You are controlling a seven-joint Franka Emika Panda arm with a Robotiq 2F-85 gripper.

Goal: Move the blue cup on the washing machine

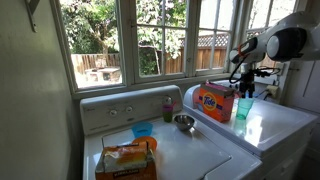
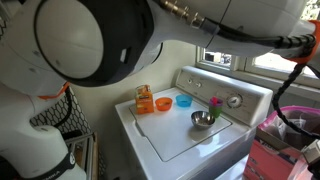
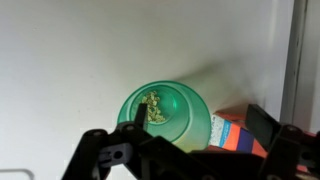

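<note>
My gripper lowers its open fingers over the green cup's rim by the detergent box next and closes, since that side of the cup lies below, between them.
The blue cup, a tall translucent teal tumbler, stands on the glossy white appliance, next to the orange detergent box. My gripper hangs just above the cup, open and empty. In the wrist view I look down into the cup, which has yellowish bits at its bottom. My open gripper has one finger over the cup's rim and the other over the box. The washing machine, with three dials on its back panel, also shows in an exterior view.
On the washing machine lie an orange bag, a small blue dish, a metal bowl and a small green-and-pink item. They also show in an exterior view: dish, bowl. Windows stand behind.
</note>
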